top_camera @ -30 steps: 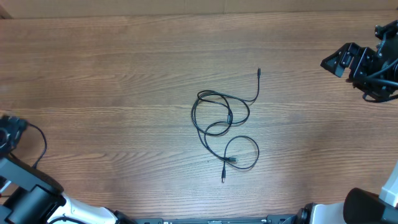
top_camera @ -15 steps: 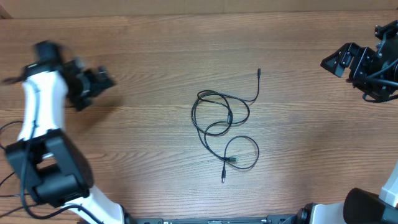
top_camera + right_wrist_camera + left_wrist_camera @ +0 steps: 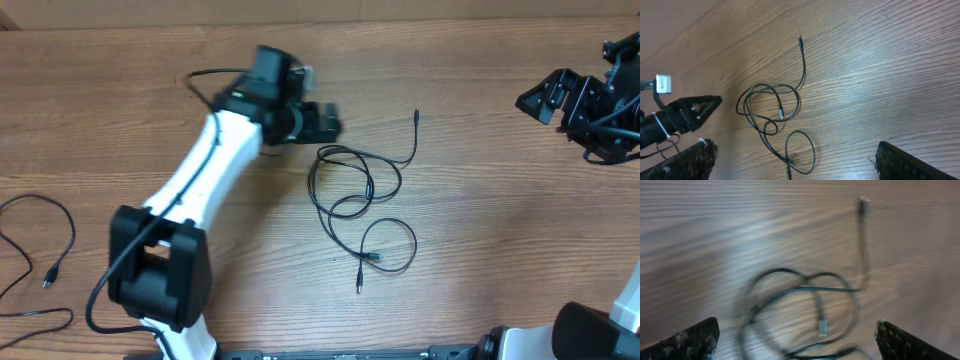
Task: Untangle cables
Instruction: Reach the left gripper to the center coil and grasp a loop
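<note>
I will lower my left gripper to its right in the overhead view, where overlapping pieces of cable lie below it, onto their crossing by the inner plug (image 3: 345,200) (image 3: 812,356).
The cables (image 3: 362,205) lie as loose tangled black loops with plug ends in the middle of the wooden table; they also show in the left wrist view (image 3: 805,300) and the right wrist view (image 3: 772,112). My left gripper (image 3: 325,122) is open and empty, just left of the loops' upper part, above the table. My right gripper (image 3: 540,98) is open and empty at the far right, well away from the cables.
Another thin black cord (image 3: 45,250) lies at the table's left edge. The left arm (image 3: 200,180) stretches diagonally across the left half. The right arm's body and wires (image 3: 605,110) sit at the right edge.
The left arm has swung from the left edge across the table to right beside the cable loops. The right arm and the cables have not moved.
</note>
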